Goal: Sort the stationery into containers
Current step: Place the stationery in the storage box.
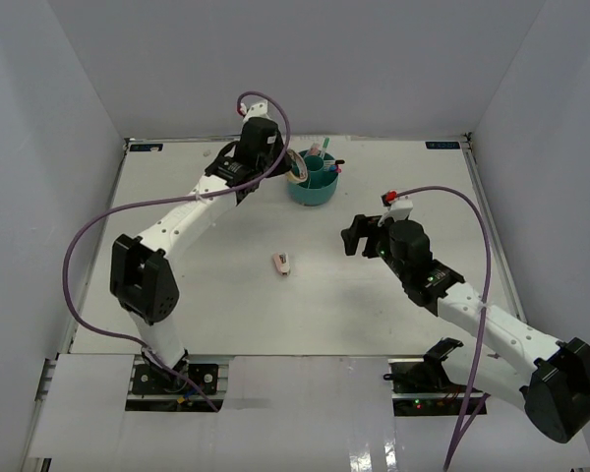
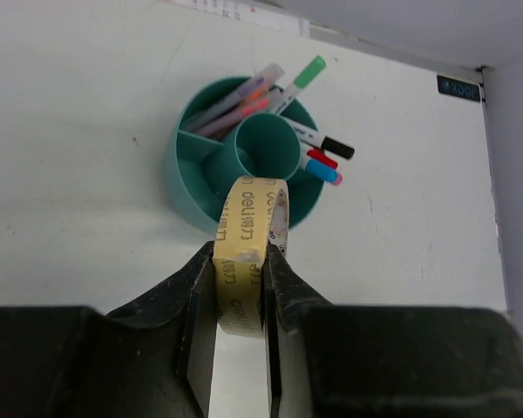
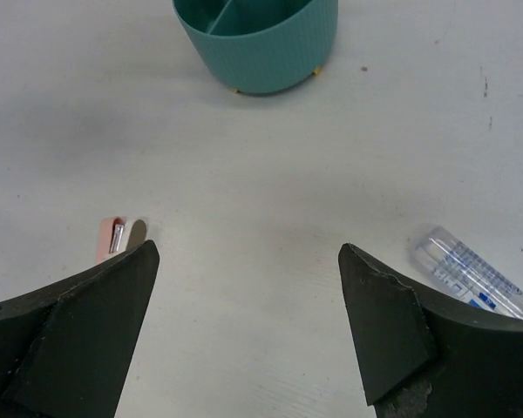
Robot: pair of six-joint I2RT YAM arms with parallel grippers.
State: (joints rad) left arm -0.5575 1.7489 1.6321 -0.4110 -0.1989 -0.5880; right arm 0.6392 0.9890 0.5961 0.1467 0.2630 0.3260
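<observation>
My left gripper should move down and outward next and release the tape roll clear of the pens, in the organizer's empty ring section (image 2: 200, 179), which is below and outward.
My left gripper (image 2: 241, 252) is shut on a roll of tan tape (image 2: 251, 231) printed with lettering and holds it upright just in front of and above the round teal organizer (image 2: 196, 170). Several pens (image 2: 270, 96) lie in the organizer's far ring compartments; its centre well looks empty. In the top view the left gripper (image 1: 280, 162) hovers at the organizer's (image 1: 313, 193) left rim. My right gripper (image 3: 248, 252) is open and empty over bare table. A small pink stapler (image 3: 111, 238) lies by its left finger, and a clear bottle (image 3: 471, 272) by its right finger.
The stapler (image 1: 282, 264) lies alone at mid-table, left of the right gripper (image 1: 359, 236). White walls close off the table at the back and both sides. The organizer (image 3: 261, 43) stands ahead of the right gripper.
</observation>
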